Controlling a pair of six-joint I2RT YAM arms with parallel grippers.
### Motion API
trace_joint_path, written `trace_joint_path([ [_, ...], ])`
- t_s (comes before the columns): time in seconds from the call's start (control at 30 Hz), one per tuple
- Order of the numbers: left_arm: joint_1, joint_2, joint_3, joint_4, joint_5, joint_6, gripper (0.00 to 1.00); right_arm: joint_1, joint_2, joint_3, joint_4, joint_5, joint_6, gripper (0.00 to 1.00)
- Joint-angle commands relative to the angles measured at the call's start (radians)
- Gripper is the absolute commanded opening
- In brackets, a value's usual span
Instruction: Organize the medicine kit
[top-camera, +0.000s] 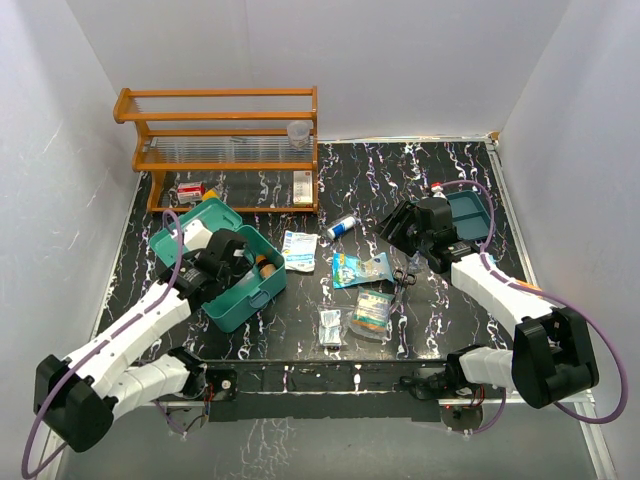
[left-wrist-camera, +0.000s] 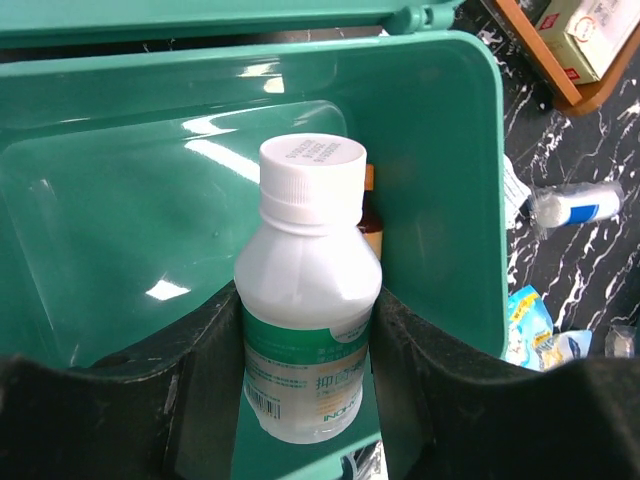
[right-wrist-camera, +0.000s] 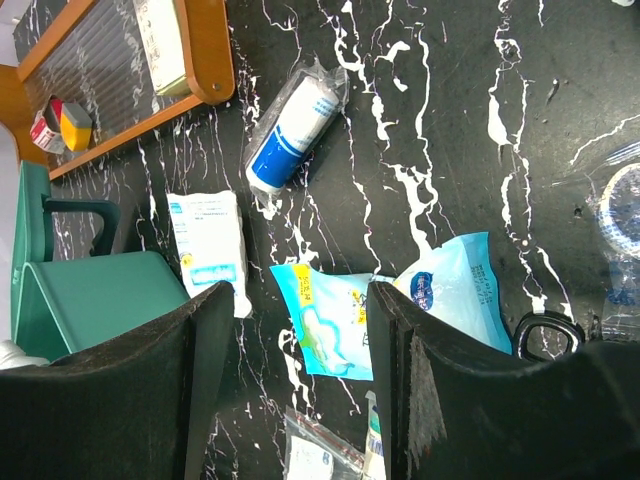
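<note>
My left gripper holds the white bottle and should lower it next, onto the bottom of the kit beside the brown bottle (left-wrist-camera: 372, 222).
The teal-green medicine kit (top-camera: 243, 291) stands open at the left, its lid raised; its inside wall (left-wrist-camera: 120, 190) fills the left wrist view. My left gripper (top-camera: 207, 256) is shut on a white bottle (left-wrist-camera: 310, 300) with a white cap and green label, held above the open kit. A small brown bottle (left-wrist-camera: 372, 222) stands just behind it. My right gripper (top-camera: 402, 232) is open and empty above the table, over a light blue pouch (right-wrist-camera: 440, 285). A blue-and-white roll (right-wrist-camera: 290, 130) and a white packet (right-wrist-camera: 210, 245) lie beyond it.
A wooden rack (top-camera: 225, 140) stands at the back left with small boxes under it. A flat teal tray (top-camera: 472, 212) sits behind the right arm. Small clear bags (top-camera: 330, 325) and a packet (top-camera: 372, 313) lie near the front edge. A black ring handle (right-wrist-camera: 545, 330) lies beside the pouch.
</note>
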Motion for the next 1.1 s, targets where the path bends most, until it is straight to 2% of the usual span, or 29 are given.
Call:
trace_joint_path([
  [0.0,0.049,0.002,-0.022,0.071,0.02,0.032,0.31,0.0,-0.008,0.015,0.034,0.032,-0.015,0.53],
  [0.17,0.095,0.005,-0.05,0.087,0.079,0.042,0.3,0.008,-0.008,-0.001,0.053,0.103,-0.007,0.53],
  [0.3,0.099,0.003,-0.1,0.086,0.079,-0.008,0.3,0.019,0.0,0.001,0.075,0.133,-0.013,0.54],
  [0.53,0.108,0.056,-0.116,0.024,0.081,-0.099,0.29,0.031,0.068,0.056,0.02,0.103,-0.031,0.54],
  [1.07,0.153,0.219,-0.146,0.224,0.181,0.028,0.36,0.035,0.156,0.186,-0.099,0.162,-0.027,0.55],
])
